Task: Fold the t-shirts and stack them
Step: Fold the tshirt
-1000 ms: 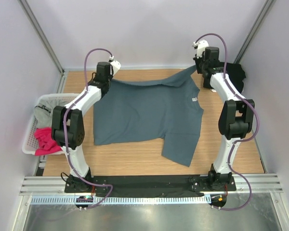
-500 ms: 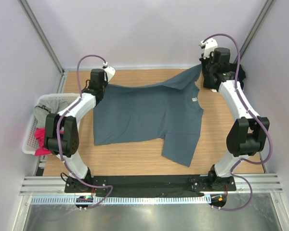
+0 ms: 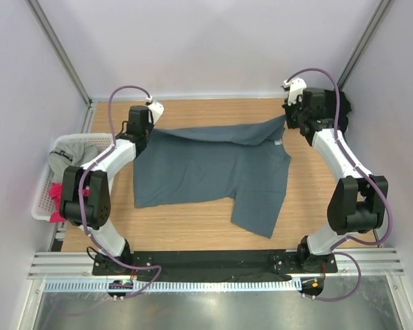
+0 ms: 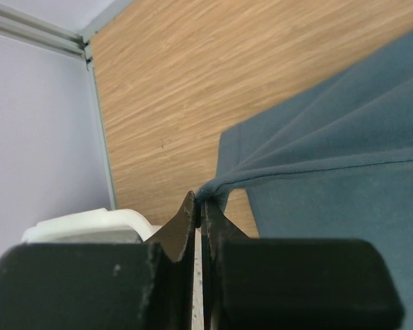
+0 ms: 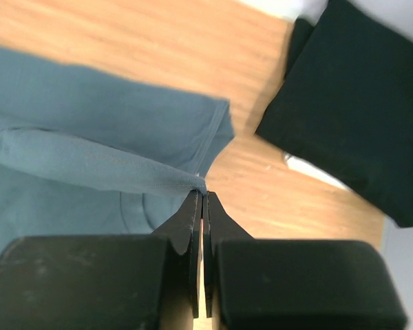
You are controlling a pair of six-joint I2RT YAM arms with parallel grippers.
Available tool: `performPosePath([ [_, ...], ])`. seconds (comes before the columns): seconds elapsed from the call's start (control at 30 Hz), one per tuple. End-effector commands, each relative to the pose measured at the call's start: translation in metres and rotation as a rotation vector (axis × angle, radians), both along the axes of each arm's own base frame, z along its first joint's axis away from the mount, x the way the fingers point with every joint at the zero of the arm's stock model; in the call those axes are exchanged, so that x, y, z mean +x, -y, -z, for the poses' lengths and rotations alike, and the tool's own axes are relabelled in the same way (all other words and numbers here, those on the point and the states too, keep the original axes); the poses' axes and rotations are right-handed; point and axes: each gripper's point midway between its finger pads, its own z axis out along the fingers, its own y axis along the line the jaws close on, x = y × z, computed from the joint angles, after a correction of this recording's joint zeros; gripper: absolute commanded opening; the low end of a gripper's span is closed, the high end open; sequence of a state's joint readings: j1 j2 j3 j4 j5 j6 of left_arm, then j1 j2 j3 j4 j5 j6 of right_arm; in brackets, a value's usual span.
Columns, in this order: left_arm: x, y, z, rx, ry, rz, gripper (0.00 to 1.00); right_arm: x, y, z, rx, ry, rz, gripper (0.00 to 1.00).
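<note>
My right gripper should move down and back toward the shirt's side edge by the white tag [image 3: 283, 150] to release the hem, as it still hangs above the cloth.
A slate blue-grey t-shirt [image 3: 213, 168] lies spread on the wooden table, with its far edge lifted off the wood. My left gripper [image 3: 146, 130] is shut on the far left corner of that edge, and the cloth shows pinched at its tips [image 4: 200, 203]. At the far right corner my right gripper [image 3: 287, 122] is shut on the hem [image 5: 202, 194]. The edge hangs slack between the two grippers. A folded black t-shirt [image 5: 351, 103] lies at the far right of the table. A light grey t-shirt [image 3: 62, 161] and a pink one [image 3: 58, 206] lie in the basket.
A white slatted basket [image 3: 40, 196] stands off the table's left edge, and its rim [image 4: 89, 221] shows beside my left fingers. Walls and frame posts close in the back and sides. Bare wood [image 3: 193, 223] runs along the near edge.
Both grippers have come toward the near side with the shirt's far edge, which now folds over the shirt's upper part. Both arms bent more on the way.
</note>
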State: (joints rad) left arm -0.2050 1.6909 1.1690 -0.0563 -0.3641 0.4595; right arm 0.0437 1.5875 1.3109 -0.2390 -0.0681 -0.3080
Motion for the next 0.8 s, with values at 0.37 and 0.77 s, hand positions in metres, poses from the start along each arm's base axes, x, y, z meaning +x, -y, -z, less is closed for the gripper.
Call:
performPosePath([
  [0.37, -0.017, -0.006, 0.027, -0.005, -0.031, -0.028, 0.00, -0.022, -0.012, 0.015, 0.053, -0.024, -0.037, 0.01],
  [0.77, -0.033, -0.009, 0.059, -0.001, -0.092, -0.035, 0.00, -0.031, -0.014, 0.037, 0.061, -0.069, -0.047, 0.01],
])
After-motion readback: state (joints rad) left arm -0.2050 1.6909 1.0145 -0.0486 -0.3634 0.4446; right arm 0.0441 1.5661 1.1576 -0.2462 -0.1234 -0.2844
